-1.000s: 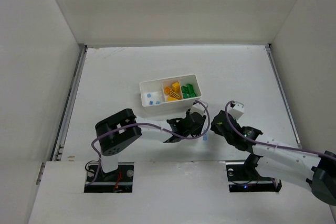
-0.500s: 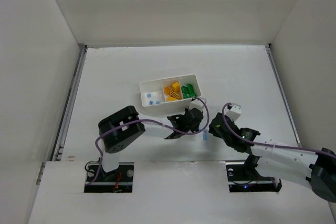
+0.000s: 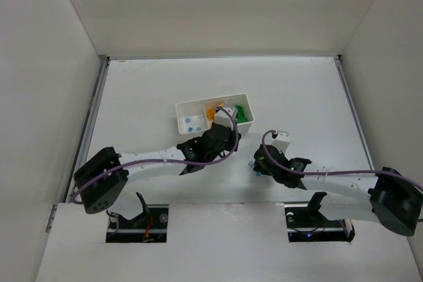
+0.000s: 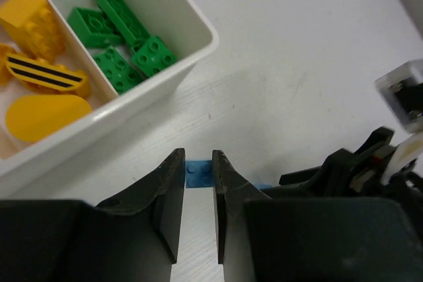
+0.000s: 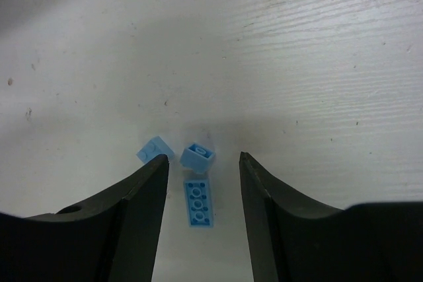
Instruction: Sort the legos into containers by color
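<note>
My left gripper swings left in the top view next, over the tray's pale blue lego section, and releases there, since its lego matches their color.
The white tray (image 3: 246, 102) stands mid-table; its left compartment holds pale blue legos (image 3: 192, 122) and its right one green legos (image 3: 241, 114). The left wrist view shows the green legos (image 4: 122, 37), the yellow legos (image 4: 36, 64) and the tray wall (image 4: 142, 94). My left gripper (image 3: 227, 138) is just in front of the tray, shut on a pale blue lego (image 4: 198, 171) held at its fingertips above the table. My right gripper (image 3: 258, 162) is open, low over three loose pale blue legos: a flat plate (image 5: 198, 203) and two small bricks (image 5: 197, 155) (image 5: 156, 148).
White walls enclose the table on the left, back and right. The right gripper (image 4: 370, 163) shows at the right of the left wrist view, close beside my left gripper. A purple cable loops over the tray's middle compartment in the top view.
The left arm has swung left and its gripper has moved back toward the tray with the blue lego. The right gripper has moved left over the loose blue legos.
</note>
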`<state>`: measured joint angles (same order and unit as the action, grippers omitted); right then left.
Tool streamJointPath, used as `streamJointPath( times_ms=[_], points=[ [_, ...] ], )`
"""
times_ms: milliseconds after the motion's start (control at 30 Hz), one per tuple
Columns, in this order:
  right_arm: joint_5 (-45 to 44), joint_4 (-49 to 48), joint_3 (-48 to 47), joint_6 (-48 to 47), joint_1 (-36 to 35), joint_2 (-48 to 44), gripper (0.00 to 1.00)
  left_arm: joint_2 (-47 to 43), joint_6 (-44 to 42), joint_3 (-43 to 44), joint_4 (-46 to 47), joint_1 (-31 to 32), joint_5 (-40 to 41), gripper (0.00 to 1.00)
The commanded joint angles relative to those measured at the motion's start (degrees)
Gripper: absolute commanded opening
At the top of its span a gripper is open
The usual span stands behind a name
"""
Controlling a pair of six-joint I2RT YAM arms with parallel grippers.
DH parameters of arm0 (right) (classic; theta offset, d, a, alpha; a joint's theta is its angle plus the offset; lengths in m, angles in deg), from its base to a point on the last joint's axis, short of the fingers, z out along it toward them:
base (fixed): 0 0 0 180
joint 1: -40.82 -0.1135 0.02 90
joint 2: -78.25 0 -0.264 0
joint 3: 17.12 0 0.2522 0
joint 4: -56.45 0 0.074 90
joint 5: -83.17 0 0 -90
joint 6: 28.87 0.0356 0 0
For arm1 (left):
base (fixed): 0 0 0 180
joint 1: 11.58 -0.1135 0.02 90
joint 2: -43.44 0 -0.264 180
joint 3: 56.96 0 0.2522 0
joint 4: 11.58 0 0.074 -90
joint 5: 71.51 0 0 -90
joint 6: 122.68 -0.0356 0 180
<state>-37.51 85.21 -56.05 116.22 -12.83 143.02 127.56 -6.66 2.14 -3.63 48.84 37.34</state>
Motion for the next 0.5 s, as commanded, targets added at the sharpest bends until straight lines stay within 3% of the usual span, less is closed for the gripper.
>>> streamJointPath(
  times_ms=[0, 200, 467],
  points=[
    [0.18, -3.66, -2.34, -0.69, -0.36, 1.67, 0.51, -5.88, 0.08, -2.71, 0.96, -3.07, 1.10, 0.13],
    [-0.61, -3.32, -3.57, -0.69, -0.45, 3.95, 0.40, -11.51, 1.22, -6.66, -0.97, -12.46, 1.45, 0.14],
    [-2.89, -3.67, -4.62, -0.69, -0.45, 6.77, 0.25, -10.47, 1.23, -7.64, -0.36, -20.21, 2.50, 0.14]
  ],
)
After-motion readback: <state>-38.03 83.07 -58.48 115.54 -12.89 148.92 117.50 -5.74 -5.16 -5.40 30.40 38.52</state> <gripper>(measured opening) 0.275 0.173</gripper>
